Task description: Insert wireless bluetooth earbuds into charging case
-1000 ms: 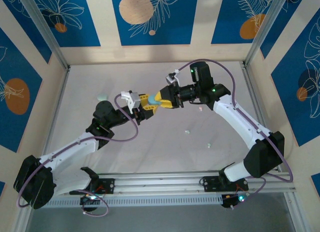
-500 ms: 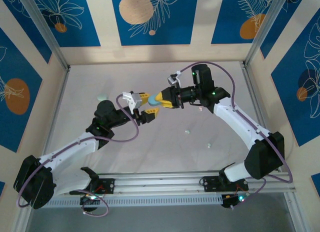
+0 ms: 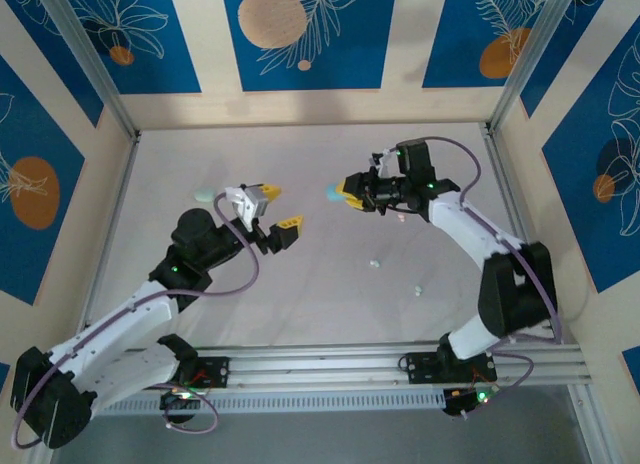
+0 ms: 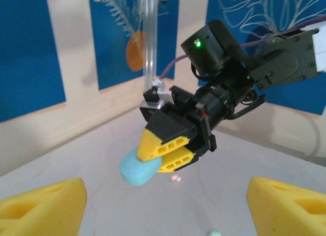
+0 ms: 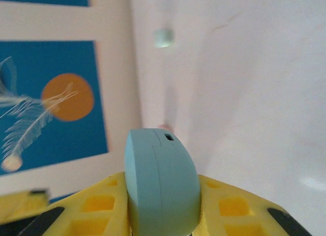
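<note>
The robot's right gripper will next lower the blue oval charging case (image 3: 329,192) onto a clear spot on the table below it and let go there, since that spot is free of earbuds.
My right gripper (image 3: 343,192) is shut on a pale blue oval charging case (image 3: 329,192), held in the air over the middle of the table. In the right wrist view the case (image 5: 160,180) sits wedged between the yellow fingers (image 5: 97,205), its lid closed. My left gripper (image 3: 278,208) is open and holds nothing, a short way left of the case. The left wrist view looks across at the case (image 4: 138,168) in the right gripper (image 4: 168,154). Tiny earbuds lie on the table: a mint one (image 3: 375,264), a pale one (image 3: 417,289) and a pinkish one (image 4: 175,178).
A mint oval case (image 3: 204,195) lies on the table at the far left, also seen as the mint case (image 5: 163,37). Blue patterned walls and metal corner posts (image 3: 95,74) close in the table. The arms' base rail (image 3: 330,369) runs along the near edge.
My left gripper opened, let go of the blue case and drew back to the left. My right gripper carried the case a little to the right.
</note>
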